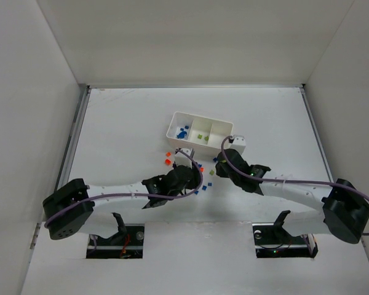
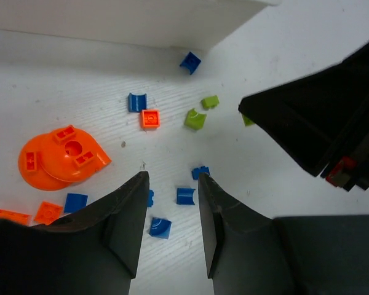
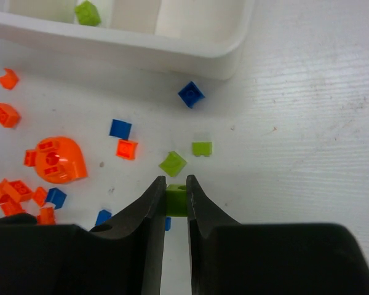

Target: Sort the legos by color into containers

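Note:
My right gripper should next move up and outward over the tray's front side to the tray's middle section (image 1: 200, 133) (image 3: 92, 15). It should release the lime green brick there among other lime green bricks.
The white tray (image 1: 174, 117) lies mid-table; its left compartment holds blue bricks (image 1: 182, 131) and its middle one lime green bricks (image 1: 201, 136). Loose orange, blue and green bricks lie just in front of it. My right gripper (image 3: 175, 181) is shut on a lime green brick (image 3: 176, 200) above the table, near the tray's front wall (image 3: 141, 38). My left gripper (image 2: 172, 178) is open and empty, low over two blue bricks (image 2: 185, 196). The larger orange piece (image 2: 58, 160) lies to its left. Both grippers sit close together in the top view, left (image 1: 195, 178) and right (image 1: 219, 161).
White enclosure walls stand on the left, right and back. The right gripper's black body (image 2: 320, 129) is close on the right of the left wrist view. Purple cables (image 1: 123, 195) run along both arms. Two cutouts (image 1: 115, 236) are at the near edge.

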Controlling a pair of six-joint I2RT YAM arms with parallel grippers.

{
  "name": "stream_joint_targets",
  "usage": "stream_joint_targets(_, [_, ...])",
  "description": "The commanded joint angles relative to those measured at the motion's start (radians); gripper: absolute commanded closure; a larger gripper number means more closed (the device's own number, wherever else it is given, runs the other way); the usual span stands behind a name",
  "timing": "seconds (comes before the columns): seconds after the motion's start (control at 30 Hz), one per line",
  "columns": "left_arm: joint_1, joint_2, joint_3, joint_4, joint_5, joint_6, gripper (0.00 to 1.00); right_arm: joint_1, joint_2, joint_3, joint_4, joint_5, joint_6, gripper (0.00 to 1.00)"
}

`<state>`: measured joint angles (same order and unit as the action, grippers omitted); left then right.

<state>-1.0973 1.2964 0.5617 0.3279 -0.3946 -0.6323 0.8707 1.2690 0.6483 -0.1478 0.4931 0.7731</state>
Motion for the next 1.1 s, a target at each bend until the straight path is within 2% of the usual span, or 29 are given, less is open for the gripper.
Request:
stream_joint_targets(0.0, [-0.049, -0.002, -0.014, 0.003, -0.032, 0.039, 0.65, -0.028, -0.011, 0.114, 0.019, -0.031, -0.089, 0.85])
stream_joint_targets(0.3, [-0.054, -0.065, -0.098, -0.039, -0.035, -0.059, 0.62, -0.111, 0.113, 0.35, 0.086, -0.07, -0.198, 0.85])
stream_joint_targets(0.6, [-0.097, -0.077, -0.146, -0.026, -0.032, -0.086, 0.6, -0.207, 0.41, 0.551, 0.177, -0.14, -0.224, 0.85])
stream_joint_targets(0.67, [-0.098, -0.077, -0.154, -0.024, -0.027, -0.093, 0.59, -0.218, 0.441, 0.585, 0.177, -0.151, -0.222, 0.82])
stream_joint_targets(0.7, [-0.1, -0.078, -0.154, -0.024, -0.026, -0.093, 0.59, -0.221, 0.451, 0.6, 0.177, -0.156, -0.222, 0.77])
stream_joint_targets(0.77, [-0.105, -0.078, -0.155, -0.024, -0.026, -0.09, 0.58, -0.22, 0.452, 0.611, 0.177, -0.148, -0.225, 0.65])
stream_joint_targets(0.83, [-0.108, -0.066, -0.161, -0.021, -0.03, -0.09, 0.57, -0.215, 0.432, 0.599, 0.177, -0.136, -0.227, 0.58])
stream_joint_targets(0.93, [-0.108, -0.042, -0.158, -0.007, -0.024, -0.087, 0.56, -0.215, 0.389, 0.554, 0.177, -0.12, -0.227, 0.57])
stream_joint_targets(1.07, [-0.111, -0.005, -0.149, 0.008, -0.012, -0.078, 0.55, -0.215, 0.296, 0.429, 0.195, -0.108, -0.222, 0.62])
